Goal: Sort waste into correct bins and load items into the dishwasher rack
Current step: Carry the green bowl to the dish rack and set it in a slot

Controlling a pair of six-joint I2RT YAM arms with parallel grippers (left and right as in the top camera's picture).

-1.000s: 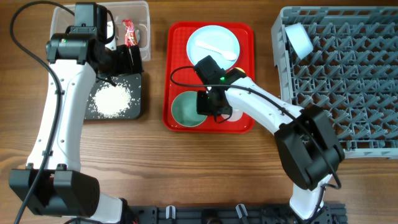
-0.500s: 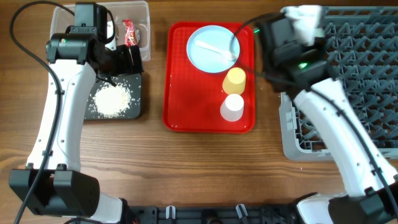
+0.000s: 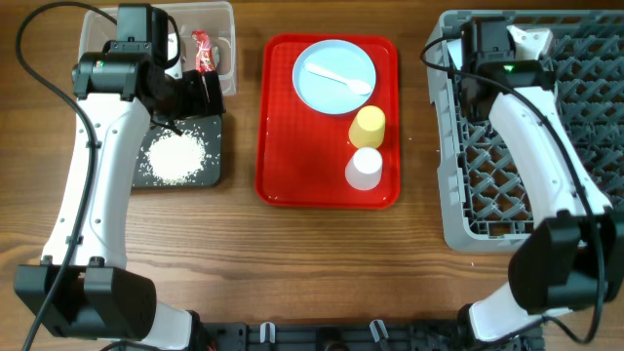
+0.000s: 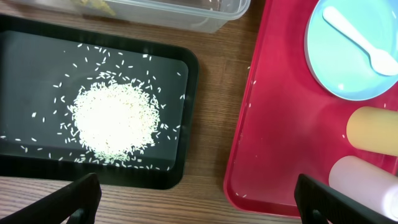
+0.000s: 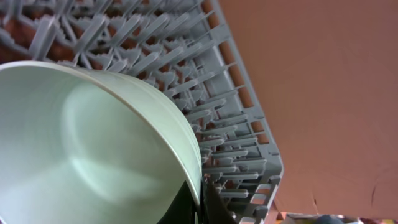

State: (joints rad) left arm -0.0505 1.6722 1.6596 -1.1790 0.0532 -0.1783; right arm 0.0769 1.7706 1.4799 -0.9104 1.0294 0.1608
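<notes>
The bowl is still hanging tilted over the rack. Next, I need to move my right gripper down toward the side of the rack by the red tray and release the bowl's rim there.
My right gripper (image 3: 520, 46) is shut on the rim of a pale blue-green bowl (image 5: 93, 143) and holds it tilted over the far left corner of the grey dishwasher rack (image 3: 546, 210). The fingers (image 5: 200, 205) pinch the rim, with the rack's pegs (image 5: 186, 56) close behind. My left gripper (image 4: 199, 208) is open and empty above bare wood between the black tray (image 4: 25, 40) of white rice (image 4: 112, 118) and the red tray. The clear tub (image 3: 226, 49) holds a red wrapper (image 3: 203, 51). The blue plate (image 3: 327, 88) carries the white spoon (image 3: 339, 78). A yellow cup (image 3: 368, 125) and a white cup (image 3: 366, 168) stand nearby.
The red serving tray (image 3: 292, 156) lies in the middle between the bins and the rack. Stray rice grains lie on it (image 4: 252, 81). The left arm (image 3: 97, 185) reaches along the table's left side. A second bowl is partly hidden behind the right gripper.
My right arm lifted the bowl off the red tray's front left and carried it right to the rack's far left corner. The left arm has not moved.
</notes>
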